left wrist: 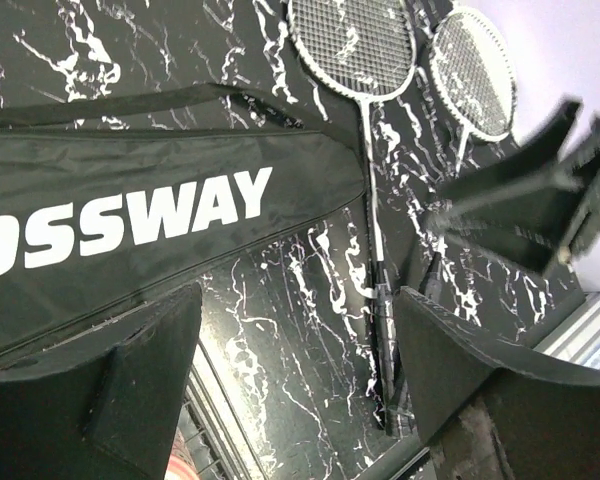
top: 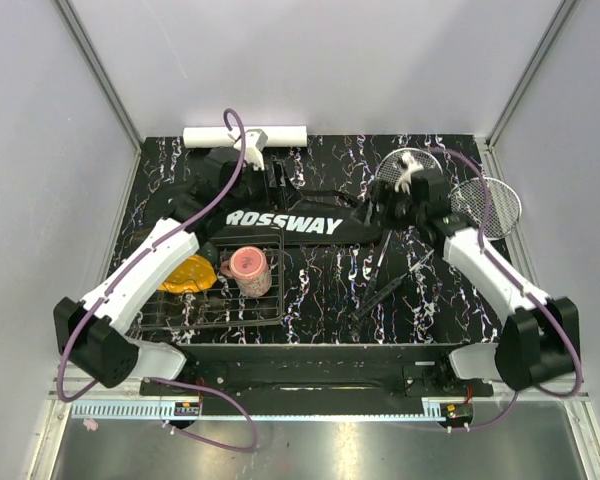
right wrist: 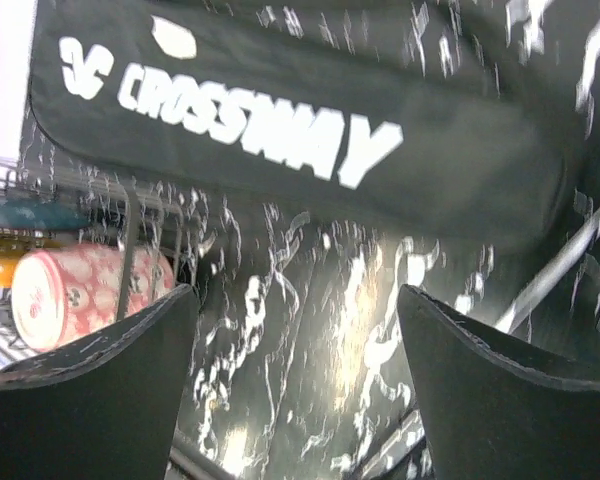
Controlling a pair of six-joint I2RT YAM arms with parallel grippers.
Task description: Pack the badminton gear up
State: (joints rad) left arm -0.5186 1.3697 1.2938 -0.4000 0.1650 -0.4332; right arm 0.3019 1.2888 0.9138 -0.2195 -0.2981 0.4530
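Observation:
Next, my right gripper will move to its left in the top view and down, as the bag's strap (top: 342,195) lies clear of the bag's far edge there.
The long black CROSSWAY bag (top: 280,222) (left wrist: 130,200) (right wrist: 280,130) lies across the middle of the table. Two white-strung rackets lie to its right, heads at the back (top: 398,172) (top: 485,205) (left wrist: 352,45) (left wrist: 472,70), dark handles toward the front (top: 380,280). The white tube (top: 245,135) lies along the back wall. My left gripper (top: 202,205) (left wrist: 298,340) hangs open above the bag's left part, holding nothing. My right gripper (top: 375,215) (right wrist: 298,340) is open and empty over the bag's right end, a racket shaft (right wrist: 570,265) beside it.
A wire rack (top: 230,310) (right wrist: 130,200) stands at the front left with a pink cup (top: 248,270) (right wrist: 80,295) and a yellow-black object (top: 188,273) in it. Grey walls close in the table on three sides.

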